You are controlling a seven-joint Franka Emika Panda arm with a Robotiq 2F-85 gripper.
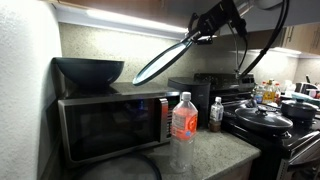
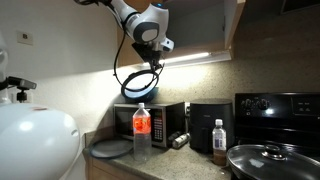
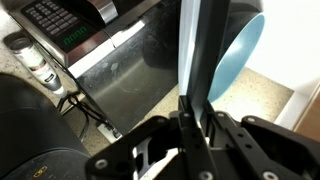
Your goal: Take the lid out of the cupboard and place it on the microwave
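Observation:
My gripper brings the tilted lid down onto the microwave's bare top point(image 1: 147, 88) point(image 3: 145, 72) beside the dark bowl below it next, turning the lid flatter, and releases the lid's rim.
My gripper point(image 1: 205, 30) point(image 2: 150, 58) point(image 3: 195, 108) is shut on the rim of the lid point(image 1: 165, 57) point(image 2: 140, 78) point(image 3: 240, 55). It holds the lid on edge in the air, above and in front of the microwave point(image 1: 110, 125) point(image 2: 152, 120) point(image 3: 130, 60). The lid hangs tilted below the jaws and touches nothing else. In the wrist view the lid is edge-on, with the blue inside of a bowl to the right. The tan wooden cupboard point(image 2: 235, 30) is up at the top, behind the arm.
A big dark bowl point(image 1: 88, 70) point(image 2: 140, 94) sits on the microwave's top. A red-labelled water bottle point(image 1: 183, 130) point(image 2: 141, 132) stands in front of it. A small bottle point(image 1: 216, 113) point(image 2: 219, 135), a black stove point(image 1: 270, 115) with lidded pots and a grey plate point(image 2: 110, 148) are nearby.

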